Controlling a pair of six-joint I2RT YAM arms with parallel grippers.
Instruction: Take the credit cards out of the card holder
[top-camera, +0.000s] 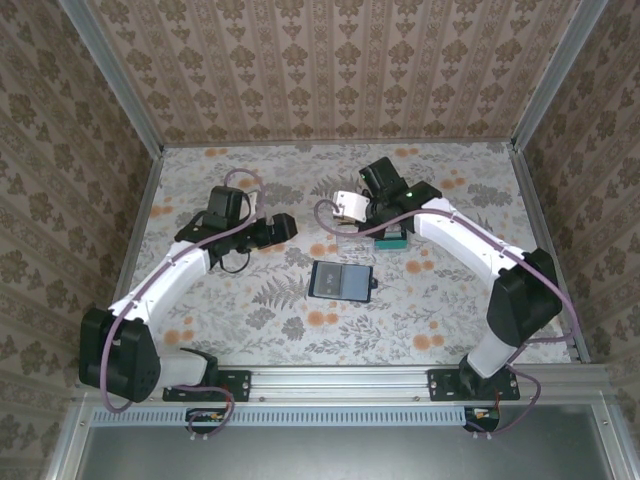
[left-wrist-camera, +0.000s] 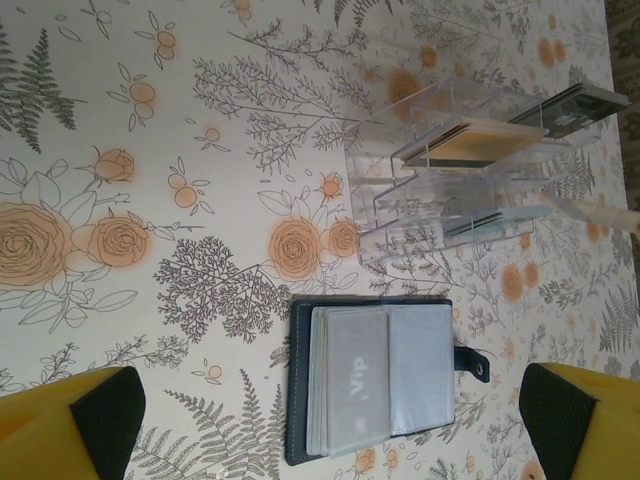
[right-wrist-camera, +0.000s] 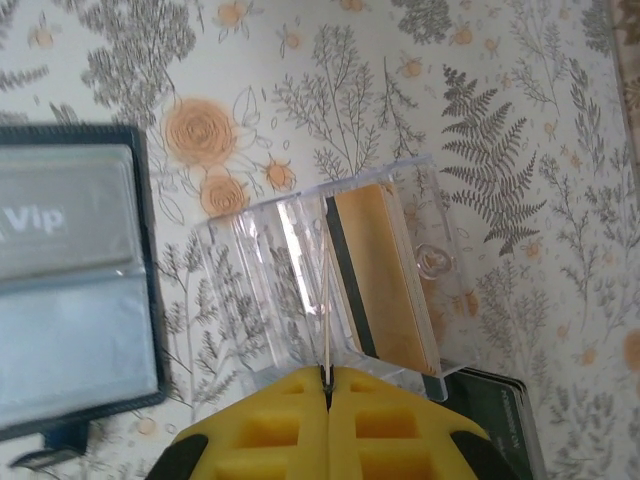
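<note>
My right gripper brings the pale card, already edge-on, down into the tan card's slot (right-wrist-camera: 352, 272) in the clear rack (right-wrist-camera: 260, 290) next and releases it, since the slot lies below.
The card holder (top-camera: 341, 279) lies open on the floral table, its clear sleeves up and its tab to the right. A pale card marked "Vip" (left-wrist-camera: 355, 385) sits in a sleeve of the card holder (left-wrist-camera: 300, 390), whose edge also reaches into the right wrist view (right-wrist-camera: 145, 300). My left gripper (left-wrist-camera: 338, 428) hovers open above it, yellow fingers (left-wrist-camera: 95, 420) wide apart; from above the left gripper (top-camera: 284, 228) is left of the rack. My right gripper (right-wrist-camera: 327, 378) is shut on a thin pale credit card (right-wrist-camera: 326, 320), seen edge-on over a clear rack (right-wrist-camera: 260, 290). The same card (top-camera: 349, 205) is mostly hidden from above, under the gripper.
The clear acrylic rack (left-wrist-camera: 450, 190) stands just behind the card holder and holds a tan card (right-wrist-camera: 385, 270). A dark teal card (top-camera: 393, 238) lies at its right side. Patterned walls close off the table on three sides.
</note>
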